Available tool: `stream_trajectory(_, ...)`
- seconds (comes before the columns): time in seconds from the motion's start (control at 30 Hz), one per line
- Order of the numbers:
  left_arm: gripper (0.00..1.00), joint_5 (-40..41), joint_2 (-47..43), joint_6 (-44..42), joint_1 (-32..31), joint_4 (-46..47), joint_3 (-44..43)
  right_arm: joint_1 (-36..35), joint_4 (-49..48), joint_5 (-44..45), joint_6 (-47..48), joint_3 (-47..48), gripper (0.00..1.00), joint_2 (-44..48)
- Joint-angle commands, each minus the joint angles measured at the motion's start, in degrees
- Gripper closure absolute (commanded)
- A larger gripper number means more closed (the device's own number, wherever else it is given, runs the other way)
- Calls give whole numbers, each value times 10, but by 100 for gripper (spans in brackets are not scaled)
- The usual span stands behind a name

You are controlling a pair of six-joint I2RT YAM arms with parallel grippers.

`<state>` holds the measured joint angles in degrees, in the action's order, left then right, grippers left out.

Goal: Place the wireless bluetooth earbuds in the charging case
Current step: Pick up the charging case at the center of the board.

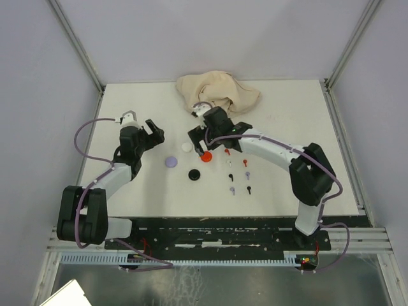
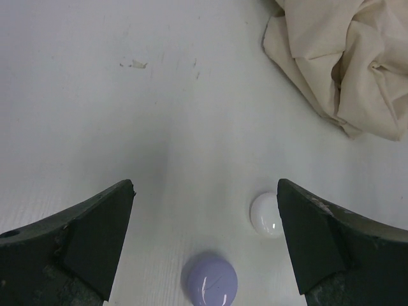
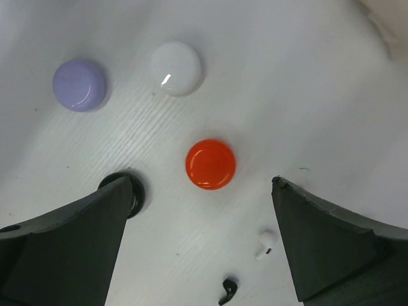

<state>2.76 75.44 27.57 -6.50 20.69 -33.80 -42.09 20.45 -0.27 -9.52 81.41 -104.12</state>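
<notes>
My right gripper moves to its left in the top view next and lowers its open fingers astride the white case (image 1: pixel 187 147) (image 3: pixel 176 68), which lies below on that side.
Several round charging cases lie shut mid-table: lavender (image 1: pixel 170 162), white (image 1: pixel 186 147), red (image 1: pixel 205 155) and black (image 1: pixel 194 174). Tiny stemmed earbuds (image 1: pixel 239 173) are scattered just right of them in red, white, black and lavender. My right gripper (image 1: pixel 213 141) hovers open over the red case (image 3: pixel 210 164). A white earbud (image 3: pixel 266 243) and a black earbud (image 3: pixel 227 290) lie between its fingers, and the black case (image 3: pixel 131 191) is half hidden behind one finger. My left gripper (image 1: pixel 155 132) is open and empty, above the lavender case (image 2: pixel 210 280) and white case (image 2: pixel 266 215).
A crumpled beige cloth (image 1: pixel 217 92) lies at the back of the white table, just behind the right wrist; it also fills the upper right corner of the left wrist view as the cloth (image 2: pixel 344 57). Grey walls enclose the table on three sides.
</notes>
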Motion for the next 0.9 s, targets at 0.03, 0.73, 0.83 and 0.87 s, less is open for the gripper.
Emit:
stream_trajectory(0.03,0,10,9,28,0,-26,-26,-68,-1,71,21,62,1,-57)
stream_trajectory(0.73,11,26,-27,-13,0,-122,-53,-55,30,53,48,252,12,-261)
stream_trajectory(0.83,12,27,-27,-16,1,-129,-58,-42,24,26,42,253,14,-265)
stream_trajectory(0.87,12,27,-27,-16,1,-129,-58,-39,23,20,42,255,15,-267)
